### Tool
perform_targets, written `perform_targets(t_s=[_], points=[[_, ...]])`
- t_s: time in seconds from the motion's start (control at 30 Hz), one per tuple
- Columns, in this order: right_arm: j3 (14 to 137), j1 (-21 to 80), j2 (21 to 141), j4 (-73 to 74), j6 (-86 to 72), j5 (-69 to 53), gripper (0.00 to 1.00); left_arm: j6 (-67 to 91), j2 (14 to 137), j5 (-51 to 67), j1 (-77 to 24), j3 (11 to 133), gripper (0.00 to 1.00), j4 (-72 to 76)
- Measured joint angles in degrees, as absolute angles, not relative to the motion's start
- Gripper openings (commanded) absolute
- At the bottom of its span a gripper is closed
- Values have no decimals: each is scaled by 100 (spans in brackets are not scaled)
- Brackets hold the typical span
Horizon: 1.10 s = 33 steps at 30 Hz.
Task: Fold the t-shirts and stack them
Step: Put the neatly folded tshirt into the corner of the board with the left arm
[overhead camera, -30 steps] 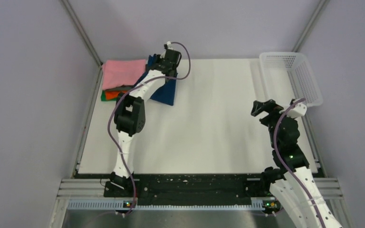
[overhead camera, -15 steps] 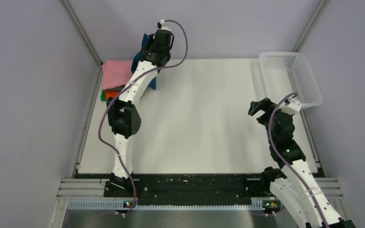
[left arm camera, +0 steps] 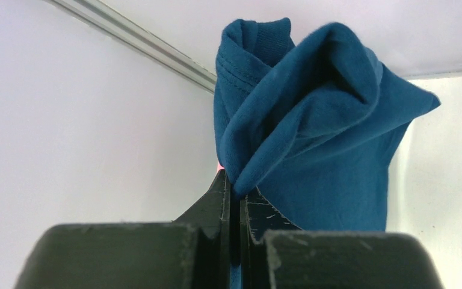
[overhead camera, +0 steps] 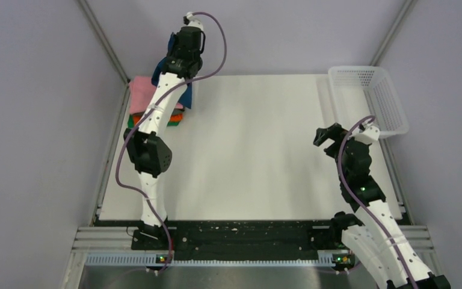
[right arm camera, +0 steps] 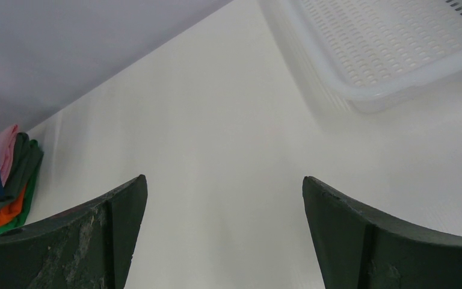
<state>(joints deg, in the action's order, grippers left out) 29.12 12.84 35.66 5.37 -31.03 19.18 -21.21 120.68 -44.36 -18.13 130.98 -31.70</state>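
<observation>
My left gripper lowers and carries the fold to the left in the top view, across the pink shirt (overhead camera: 141,93) next, because its side is still uncovered.
My left gripper (overhead camera: 177,57) is shut on a bunched fold of the navy blue t-shirt (left arm camera: 313,132) and holds it high at the back left, so the cloth hangs over the stack's right edge (overhead camera: 184,96). In the left wrist view the jaws (left arm camera: 233,180) pinch the cloth tightly. The folded stack lies in the back left corner with the pink shirt (overhead camera: 141,93) on top, then grey (right arm camera: 24,168), orange (right arm camera: 0,218) and green (right arm camera: 24,201). My right gripper (overhead camera: 328,135) is open and empty over the table's right side (right arm camera: 224,186).
A white plastic mesh basket (overhead camera: 385,102) stands at the back right, close behind the right gripper; it also shows in the right wrist view (right arm camera: 397,84). Grey walls with metal posts close in the table at the left, back and right.
My left gripper has lifted the navy shirt off the table and carried it up and left, towards the stack. The right arm has shifted slightly.
</observation>
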Motion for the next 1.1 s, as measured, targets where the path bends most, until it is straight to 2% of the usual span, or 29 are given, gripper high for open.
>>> perform_targets(t_s=[0.57,0.83,1.1], points=[[2912,1284,3767,541,-3028,1973,98,-2145,12796,-3940,-906,13041,0,-2965],[2912,1284,4040,537,-2993,2036,98,-2257,12818,-3811,-412,12363,0,-2571],[2915,1284,4187,569,-2893,2202,98,-1994,12820,-3498,10,12274,0,-2491]])
